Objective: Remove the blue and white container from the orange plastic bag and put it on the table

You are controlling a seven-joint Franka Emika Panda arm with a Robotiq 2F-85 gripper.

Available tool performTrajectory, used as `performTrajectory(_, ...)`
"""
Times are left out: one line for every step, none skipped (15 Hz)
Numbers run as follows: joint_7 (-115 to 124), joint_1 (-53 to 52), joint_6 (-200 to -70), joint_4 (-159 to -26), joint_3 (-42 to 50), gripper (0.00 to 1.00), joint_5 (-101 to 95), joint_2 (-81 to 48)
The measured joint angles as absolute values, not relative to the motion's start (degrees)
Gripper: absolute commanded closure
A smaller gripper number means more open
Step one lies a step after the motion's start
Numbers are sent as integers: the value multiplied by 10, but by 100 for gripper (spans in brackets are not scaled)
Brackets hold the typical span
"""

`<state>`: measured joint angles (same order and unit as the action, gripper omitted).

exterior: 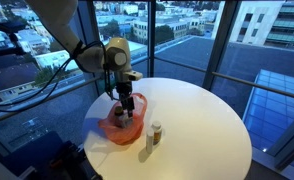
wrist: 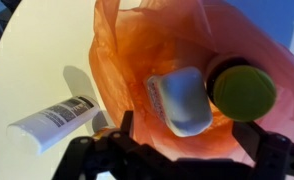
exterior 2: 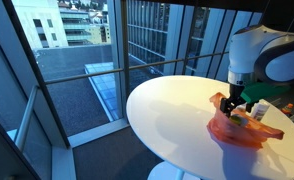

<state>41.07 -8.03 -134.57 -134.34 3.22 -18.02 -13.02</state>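
Observation:
I will lower my gripper around the container's pale top (wrist: pixel 191 104) and close, as the blue and white container sits in the orange plastic bag (wrist: pixel 127 50) below my open fingers.
The orange plastic bag (wrist: pixel 127 50) lies open on the round white table (wrist: pixel 27 60). Inside it are the blue and white container (wrist: pixel 182 100) and a round green lid (wrist: pixel 244 90) beside it. My gripper (wrist: pixel 195 138) is open, just above the bag's mouth, with its dark fingers on either side of the container and not touching it. In both exterior views the gripper (exterior: pixel 124 100) (exterior 2: pixel 237 104) hangs down into the bag (exterior: pixel 122 127) (exterior 2: pixel 243 131).
A white tube (wrist: pixel 52 122) is on the table next to the bag. In an exterior view a small item (exterior: pixel 155 132) stands beside the bag. The table (exterior: pixel 202 115) is close to large glass windows (exterior 2: pixel 77 60).

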Motion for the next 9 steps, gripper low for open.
performTrajectory(411,-80,-1346,-1343,32,0,-182,-130)
performTrajectory(411,-80,-1346,-1343,33,0,-185,-131)
performTrajectory(411,-80,-1346,-1343,33,0,-187,-131)
performTrajectory(411,-80,-1346,-1344,34,0,-188,-133)
performTrajectory(411,-80,-1346,-1344,34,0,-188,-134)
performTrajectory(411,-80,-1346,-1344,35,0,-189,-137)
performTrajectory(411,-80,-1346,-1344,35,0,-189,-140)
performTrajectory(411,-80,-1346,-1344,36,0,-189,-143)
performTrajectory(411,-80,-1346,-1344,37,0,-189,-146)
